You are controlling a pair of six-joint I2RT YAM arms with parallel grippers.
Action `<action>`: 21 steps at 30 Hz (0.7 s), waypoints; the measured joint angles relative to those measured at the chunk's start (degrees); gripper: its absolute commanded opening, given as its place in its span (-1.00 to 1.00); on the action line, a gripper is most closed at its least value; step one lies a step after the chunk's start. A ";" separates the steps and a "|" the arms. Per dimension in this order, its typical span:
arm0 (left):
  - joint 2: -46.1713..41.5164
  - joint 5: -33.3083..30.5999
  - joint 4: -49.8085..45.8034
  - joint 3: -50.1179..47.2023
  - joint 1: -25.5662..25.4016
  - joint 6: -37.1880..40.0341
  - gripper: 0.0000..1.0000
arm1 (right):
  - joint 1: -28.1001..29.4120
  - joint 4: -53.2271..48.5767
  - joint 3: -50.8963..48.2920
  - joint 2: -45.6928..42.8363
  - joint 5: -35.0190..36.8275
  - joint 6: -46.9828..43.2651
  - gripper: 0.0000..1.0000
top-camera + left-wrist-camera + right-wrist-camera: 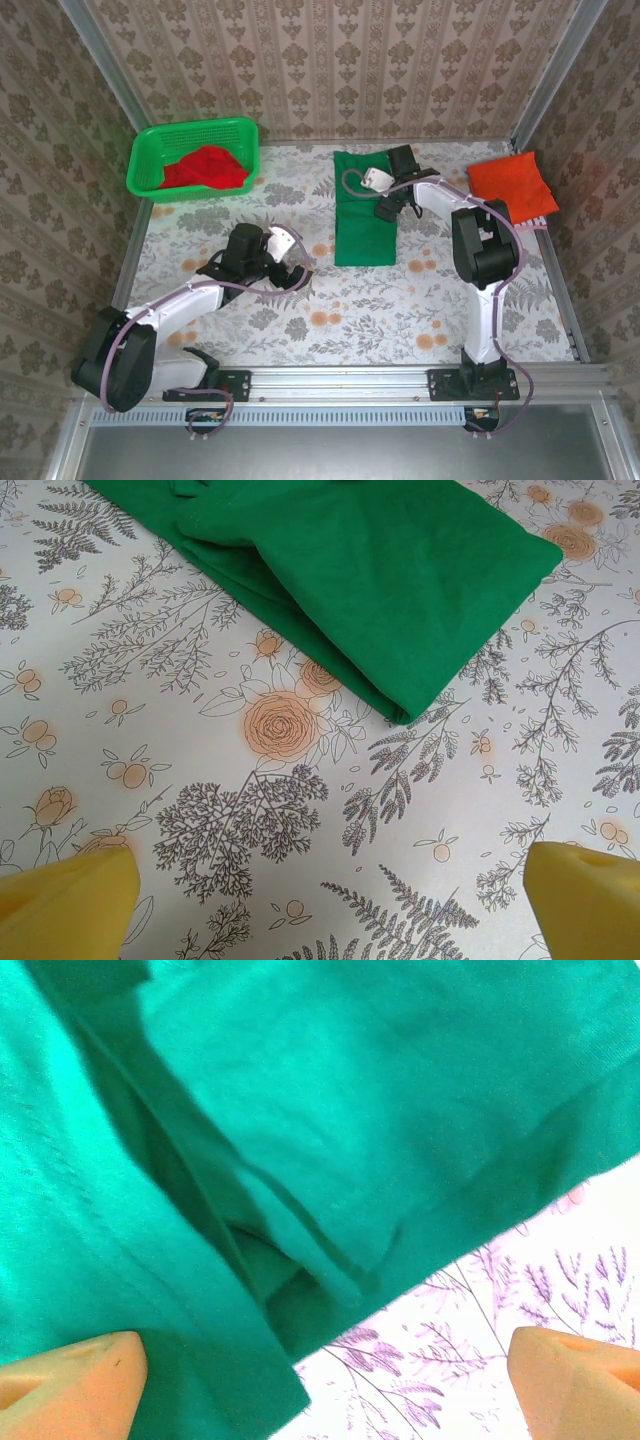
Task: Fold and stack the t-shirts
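Note:
I should next draw my right gripper back along the folded t-shirt and down onto the middle of the t-shirt's near edge [382, 261], which is below and back of the gripper, with bare tablecloth bordering it.
The dark green t-shirt [362, 225] lies folded into a long strip in the middle of the table. My right gripper [388, 210] hovers over its right edge, open; in the right wrist view the green cloth [300, 1110] has overlapping folds, and its edge runs between the fingertips [75, 1375] of the gripper [325, 1385]. My left gripper [297, 272] stands open over bare table, left of the strip's near end [400, 580]; nothing is between its fingers [70, 900]. The orange-red t-shirt [512, 185] lies folded at the far right. The red t-shirt [205, 168] is bunched in the basket.
The bright green lattice basket [150, 150] stands at the back left. Metal rails frame the table on both sides and a rail [340, 380] runs along the near edge. Floral tablecloth [340, 320] lies bare between the arms.

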 measured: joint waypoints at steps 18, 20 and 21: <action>-1.25 -0.17 0.02 0.00 0.07 0.02 1.00 | 11.89 0.61 -17.16 -17.97 -9.88 -2.05 0.68; -2.08 -0.17 0.02 0.00 0.33 0.11 1.00 | 14.62 0.13 -19.02 -18.25 -10.14 -1.97 0.58; -2.45 -0.17 0.02 0.00 0.42 0.17 0.99 | 15.69 -0.22 -20.00 -18.25 -10.43 -1.88 0.55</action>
